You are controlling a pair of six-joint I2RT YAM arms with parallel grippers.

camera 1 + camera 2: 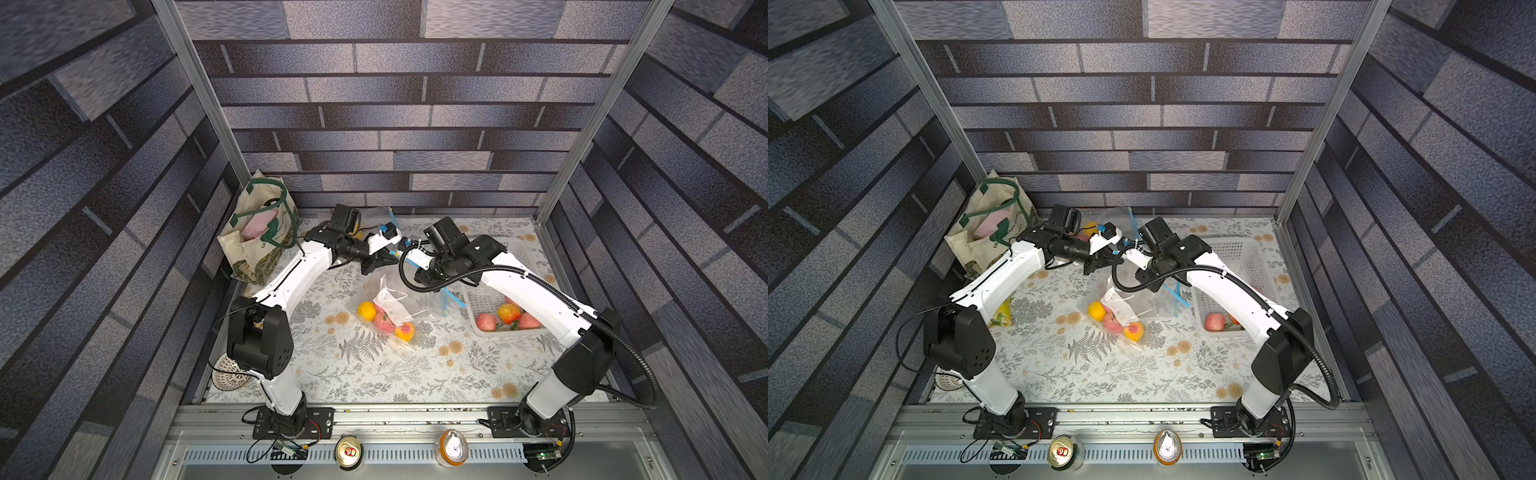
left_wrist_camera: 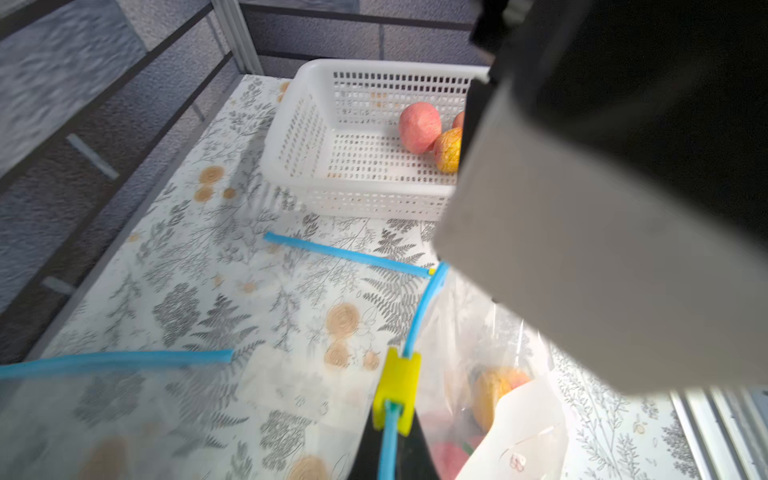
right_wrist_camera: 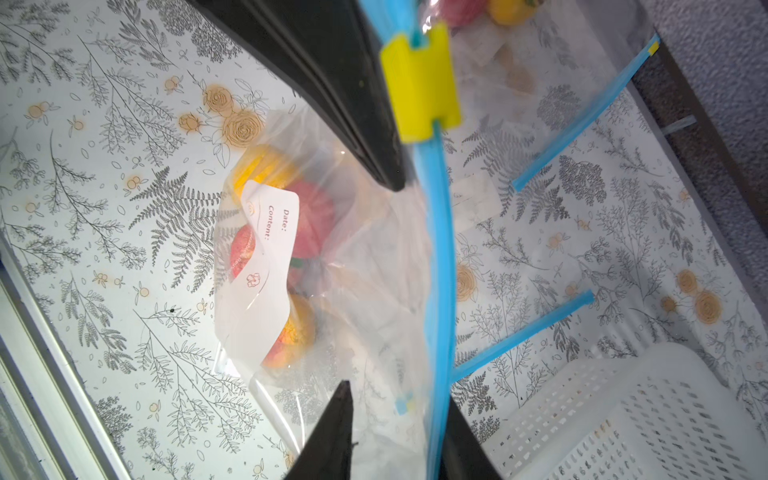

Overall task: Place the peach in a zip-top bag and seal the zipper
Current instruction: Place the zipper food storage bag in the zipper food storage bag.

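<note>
I will move my left gripper outward toward the zip bag at the back and let go of the zipper strip (image 2: 424,307), while my right gripper is open.
The clear zip-top bag (image 1: 390,309) lies mid-table with several fruits inside, pink peaches (image 1: 382,322) among them, and a white label (image 3: 266,266) on its film. Its mouth is lifted toward both grippers. My left gripper (image 2: 390,451) is shut on the blue zipper strip (image 2: 424,307), just behind the yellow slider (image 2: 397,386). In the right wrist view the slider (image 3: 422,87) sits at the left fingers' tip. My right gripper (image 3: 395,440) is open. The strip (image 3: 440,249) runs along one finger and bag film lies between the two. In both top views the grippers (image 1: 382,262) (image 1: 1142,274) nearly meet.
A white basket (image 1: 515,257) at the right holds more peaches (image 1: 486,321). Other zip bags lie at the back (image 1: 382,216) and beside the basket (image 1: 449,299). A tote bag (image 1: 259,232) stands back left. Two cans (image 1: 348,452) (image 1: 453,448) sit on the front rail.
</note>
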